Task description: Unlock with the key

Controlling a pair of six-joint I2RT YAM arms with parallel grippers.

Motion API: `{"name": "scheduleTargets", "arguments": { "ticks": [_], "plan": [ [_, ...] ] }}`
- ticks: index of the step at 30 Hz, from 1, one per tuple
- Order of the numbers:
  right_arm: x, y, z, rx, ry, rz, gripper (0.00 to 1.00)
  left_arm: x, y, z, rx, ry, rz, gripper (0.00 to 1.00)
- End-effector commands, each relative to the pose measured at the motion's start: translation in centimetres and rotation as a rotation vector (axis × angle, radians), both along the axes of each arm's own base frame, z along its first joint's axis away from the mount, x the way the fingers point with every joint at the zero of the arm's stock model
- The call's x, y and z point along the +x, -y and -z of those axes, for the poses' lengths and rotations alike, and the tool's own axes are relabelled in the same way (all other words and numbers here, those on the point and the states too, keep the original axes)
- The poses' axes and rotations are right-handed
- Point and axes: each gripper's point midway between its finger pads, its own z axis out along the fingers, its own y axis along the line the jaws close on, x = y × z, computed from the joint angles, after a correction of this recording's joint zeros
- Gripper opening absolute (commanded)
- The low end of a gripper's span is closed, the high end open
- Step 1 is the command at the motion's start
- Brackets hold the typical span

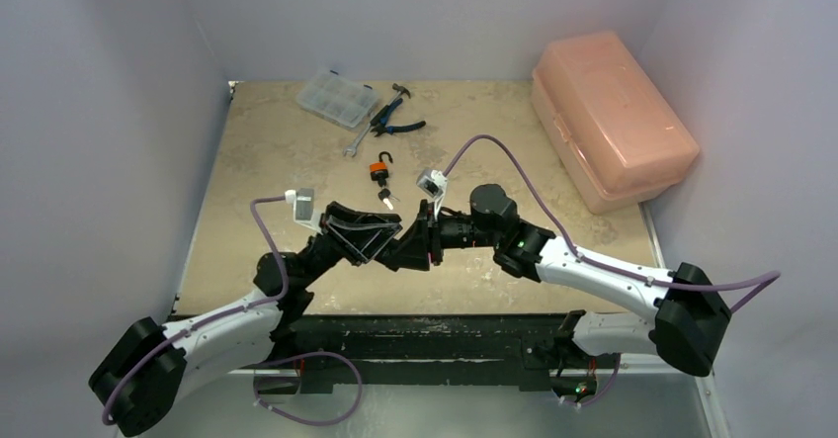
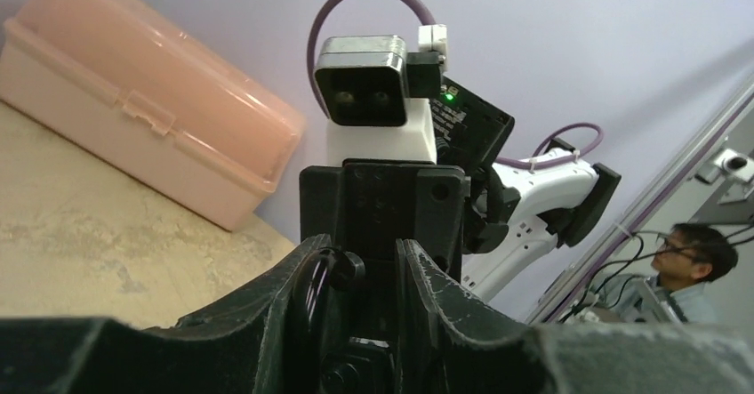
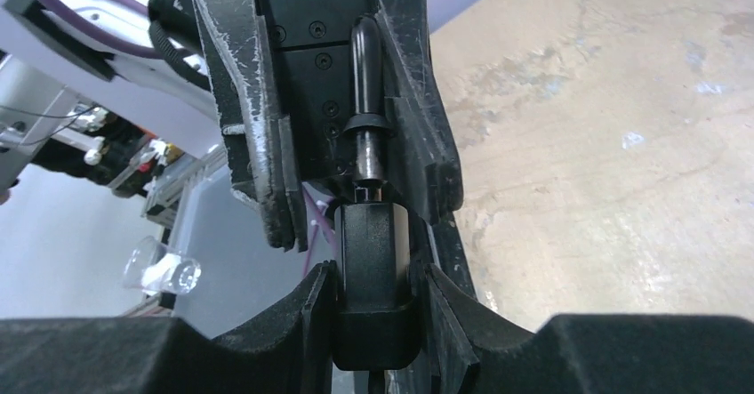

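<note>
I will move my right gripper outward and down to release the black padlock on the tabletop beside the orange one, because that spot is outward of and below my gripper.
A black padlock body (image 3: 373, 269) is clamped in my right gripper (image 3: 373, 274), above the table's near middle. Its black shackle (image 3: 364, 65) points into my left gripper (image 2: 360, 256), which stands open around it. The shackle (image 2: 313, 296) lies against one finger, with a gap to the other. Seen from above, my left gripper (image 1: 407, 247) and right gripper (image 1: 428, 232) meet tip to tip. An orange padlock (image 1: 378, 170), its shackle open, and a small key (image 1: 387, 198) lie on the table just beyond them. No gripper touches either one.
A pink plastic case (image 1: 613, 117) fills the back right. At the back of the table (image 1: 257, 181) are a clear organiser box (image 1: 338, 97), blue-handled pliers (image 1: 397, 122) and a wrench (image 1: 358, 141). Grey walls close in the left and back.
</note>
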Motion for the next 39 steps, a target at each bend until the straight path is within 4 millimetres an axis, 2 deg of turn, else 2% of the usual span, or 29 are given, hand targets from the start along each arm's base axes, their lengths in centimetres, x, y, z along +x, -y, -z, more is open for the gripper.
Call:
{"name": "scheduleTargets", "arguments": {
  "ticks": [1,5,7,9,13,18,26,31,36,39],
  "plan": [
    [-1.0,-0.1,-3.0,0.093,0.012,-0.064,0.0,-2.1,0.3,-4.9,0.015,0.256,0.027,0.36],
    [-1.1,-0.1,-3.1,0.095,0.012,-0.073,0.0,-1.6,0.8,-4.8,0.091,0.262,0.016,0.41],
    [-1.1,-0.1,-3.2,0.096,0.013,-0.073,0.0,-1.2,1.0,-4.8,0.123,0.252,0.005,0.5],
    [-1.1,0.0,-3.2,0.095,0.013,-0.068,0.0,-0.7,1.2,-4.5,0.156,0.23,-0.009,0.64],
    [-0.7,0.2,-3.5,0.098,0.022,-0.037,0.0,0.0,0.8,-4.1,0.186,0.189,-0.048,0.77],
    [-0.3,0.5,-3.2,0.082,0.032,-0.005,0.0,1.5,-0.6,-4.0,0.229,0.132,-0.164,0.83],
    [0.1,1.0,-1.6,0.049,0.019,0.041,0.0,3.5,-3.6,-4.6,0.31,0.063,-0.361,0.85],
    [2.3,2.1,0.0,0.003,0.0,0.177,0.0,4.6,-6.0,-5.0,0.409,0.016,-0.493,0.85],
    [5.8,4.3,2.1,-0.026,-0.065,0.331,0.0,5.8,-10.0,-4.9,0.538,-0.05,-0.692,0.89],
    [8.2,5.9,3.9,-0.051,-0.127,0.429,0.0,6.3,-12.2,-5.9,0.609,-0.056,-0.801,0.94]
  ]
}}
